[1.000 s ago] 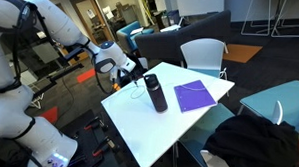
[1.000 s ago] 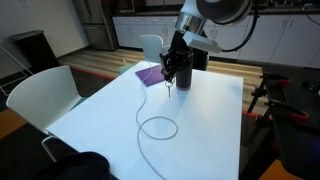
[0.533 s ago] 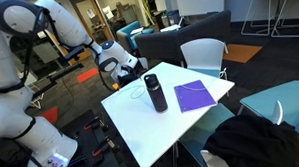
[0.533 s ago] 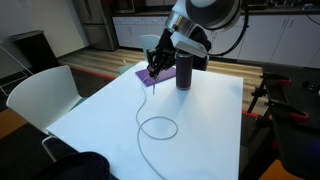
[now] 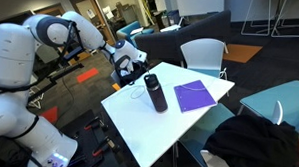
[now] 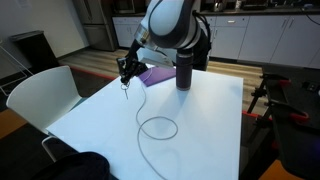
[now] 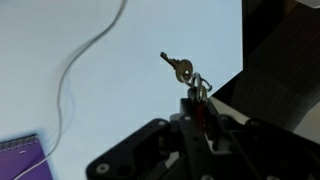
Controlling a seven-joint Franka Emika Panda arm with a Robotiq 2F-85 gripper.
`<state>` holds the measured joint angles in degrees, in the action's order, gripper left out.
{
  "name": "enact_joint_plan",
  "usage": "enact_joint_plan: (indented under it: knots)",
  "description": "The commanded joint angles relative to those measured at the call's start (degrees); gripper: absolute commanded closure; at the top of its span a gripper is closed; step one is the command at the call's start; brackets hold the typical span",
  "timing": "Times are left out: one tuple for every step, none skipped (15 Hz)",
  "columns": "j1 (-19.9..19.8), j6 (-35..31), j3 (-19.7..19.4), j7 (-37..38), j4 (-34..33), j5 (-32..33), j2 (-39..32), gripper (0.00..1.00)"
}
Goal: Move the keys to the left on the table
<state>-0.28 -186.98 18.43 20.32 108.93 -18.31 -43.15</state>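
Observation:
The keys still hang clear of the table, so the robot's gripper will next go down to the bare table beside the white cable and release them there.
My gripper (image 7: 199,112) is shut on the keys (image 7: 183,72), a small dark bunch with a red part and a brass key sticking out of the jaws. In both exterior views the gripper (image 5: 126,61) (image 6: 127,70) holds them above the white table (image 5: 148,128) (image 6: 170,105), near one edge. The keys (image 6: 124,84) dangle just below the jaws, off the surface. The table (image 7: 120,50) fills most of the wrist view, and its edge runs just beside the keys.
A tall dark bottle (image 5: 155,93) (image 6: 184,68) stands mid-table beside a purple notebook (image 5: 194,96) (image 6: 155,75) (image 7: 20,160). A thin white cable (image 6: 157,127) (image 7: 75,70) loops across the top. White chairs (image 5: 202,55) (image 6: 40,95) and a dark bag (image 5: 252,142) surround the table.
My gripper has carried the keys away from the bottle, toward the table's edge. Bottle, notebook and cable have not moved.

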Motion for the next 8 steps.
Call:
enact_joint_plan:
  knots:
    - [7.27, 4.86, -6.68, 0.94, -11.31, -0.64, -6.48, 0.96]
    - [9.28, 6.63, -8.92, 1.69, -13.63, -0.98, -7.89, 0.96]
    - [11.26, 8.1, -11.23, 2.61, -15.65, -1.28, -9.11, 0.96]
    - [12.84, 9.62, -13.2, 3.54, -17.53, -1.44, -10.39, 0.96]
    - [13.91, 10.98, -14.71, 4.54, -19.46, -1.38, -11.79, 0.96]
    - [15.07, 12.08, -16.3, 5.61, -21.29, -1.22, -13.19, 0.96]
    - [15.55, 13.37, -17.08, 6.5, -22.71, -1.19, -14.23, 0.96]
    - [15.8, 14.49, -17.58, 7.18, -24.42, -1.08, -15.56, 0.96]
